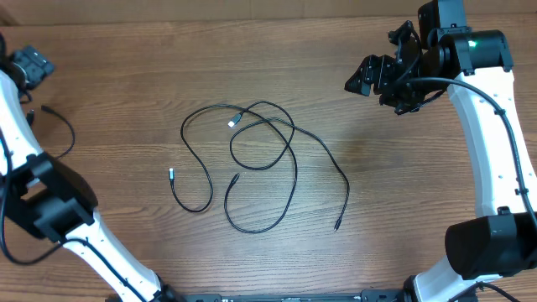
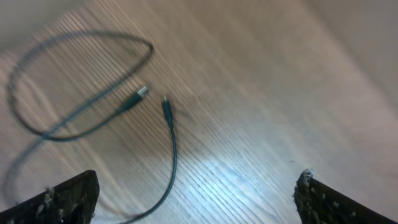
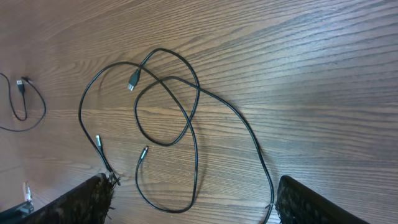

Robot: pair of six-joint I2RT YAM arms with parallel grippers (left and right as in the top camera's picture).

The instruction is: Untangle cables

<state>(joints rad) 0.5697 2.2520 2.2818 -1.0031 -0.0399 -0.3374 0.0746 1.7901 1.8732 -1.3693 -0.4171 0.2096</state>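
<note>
The left gripper goes to the right in the overhead view next and lowers onto the tangle's nearest outer bend [image 1: 184,134], since one piece of cable lies clear of crossings there.
Thin black cables [image 1: 267,138] lie in crossed loops in the middle of the wooden table, with plug ends at the left [image 1: 171,174], centre [image 1: 233,122] and lower right [image 1: 337,225]. They also show in the right wrist view [image 3: 186,112]. A separate cable [image 1: 65,134] lies at the far left; the blurred left wrist view shows a cable loop with two plug ends [image 2: 165,106]. My left gripper [image 1: 29,67] [image 2: 199,180] is open and empty above that cable. My right gripper [image 1: 373,80] [image 3: 193,183] is open and empty, off to the right of the tangle.
The wooden table [image 1: 403,168] reaches all edges of the overhead view but the top. The white left arm [image 1: 50,201] runs up the left side and the white right arm [image 1: 495,143] up the right side.
</note>
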